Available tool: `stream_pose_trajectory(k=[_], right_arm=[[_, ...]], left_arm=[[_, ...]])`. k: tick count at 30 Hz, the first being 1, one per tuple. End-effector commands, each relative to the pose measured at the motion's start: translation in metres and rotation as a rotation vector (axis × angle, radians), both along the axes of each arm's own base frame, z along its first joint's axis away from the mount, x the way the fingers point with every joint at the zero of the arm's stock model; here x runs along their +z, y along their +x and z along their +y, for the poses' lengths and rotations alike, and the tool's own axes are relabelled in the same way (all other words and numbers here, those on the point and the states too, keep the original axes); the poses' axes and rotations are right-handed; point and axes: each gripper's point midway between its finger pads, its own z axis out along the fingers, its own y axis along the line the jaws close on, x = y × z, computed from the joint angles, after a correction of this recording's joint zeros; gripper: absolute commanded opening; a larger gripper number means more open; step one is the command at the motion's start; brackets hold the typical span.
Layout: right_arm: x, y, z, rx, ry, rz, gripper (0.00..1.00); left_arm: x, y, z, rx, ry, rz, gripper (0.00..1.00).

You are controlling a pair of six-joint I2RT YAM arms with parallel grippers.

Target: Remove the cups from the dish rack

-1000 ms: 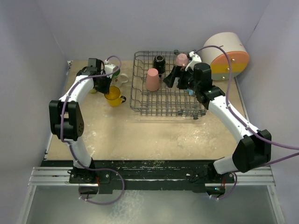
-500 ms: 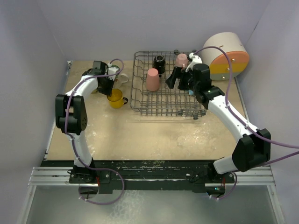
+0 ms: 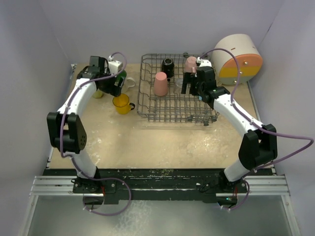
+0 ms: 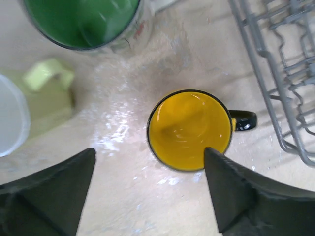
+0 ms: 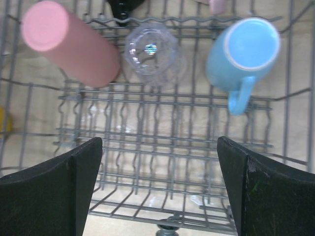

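Observation:
I next need to bring my right gripper down into the dish rack (image 3: 172, 105), toward the light blue mug and onto its handle, which sticks out clear on the mug's near side.
The yellow-orange mug (image 4: 189, 129) (image 3: 120, 103) stands upright on the table, left of the dish rack (image 3: 172, 105). My left gripper (image 4: 149, 152) (image 3: 115, 88) hovers open above it, holding nothing. A green-inside white cup (image 4: 81, 19) and a pale yellow-green mug (image 4: 42, 96) stand beside it. My right gripper (image 5: 160, 140) (image 3: 191, 87) hangs open over the rack (image 5: 162, 162). Below it lie the salmon tumbler (image 5: 69, 44) (image 3: 160, 83), the clear glass (image 5: 151, 51) and the light blue mug (image 5: 243, 51). The black mug (image 3: 168, 65) and pink mug (image 3: 191, 63) sit at the rack's back.
A round cream, orange and yellow drawer box (image 3: 238, 58) stands at the back right, close to the rack. The rack's left wall (image 4: 280, 73) runs just right of the yellow-orange mug. Purple walls close in the table on three sides.
My left gripper opened and let go of the yellow-orange mug, then drew up and back from it. The right gripper shifted slightly over the rack, staying open.

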Motion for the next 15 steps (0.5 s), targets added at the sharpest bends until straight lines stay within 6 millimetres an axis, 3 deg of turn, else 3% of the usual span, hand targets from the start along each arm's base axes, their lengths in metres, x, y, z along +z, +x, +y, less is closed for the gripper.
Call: stream_pose_trajectory(k=[1, 4, 7, 11, 15], right_arm=[[0.019, 0.014, -0.033, -0.108, -0.139, -0.043, 1.0], [0.006, 0.021, -0.048, -0.148, -0.171, -0.012, 1.0], [-0.008, 0.031, -0.067, -0.188, -0.172, 0.014, 0.99], [-0.026, 0.044, -0.08, -0.207, -0.187, 0.049, 0.95], [-0.044, 0.056, -0.088, -0.223, -0.191, 0.076, 0.9]], left_arm=[[0.12, -0.007, 0.001, -0.051, -0.008, -0.259, 1.0], [0.169, -0.025, 0.005, -0.082, -0.041, -0.344, 0.99], [0.194, -0.039, 0.015, -0.072, -0.073, -0.395, 0.99], [0.189, -0.052, 0.025, -0.043, -0.127, -0.345, 0.99], [0.179, -0.063, 0.019, -0.087, -0.168, -0.299, 1.0]])
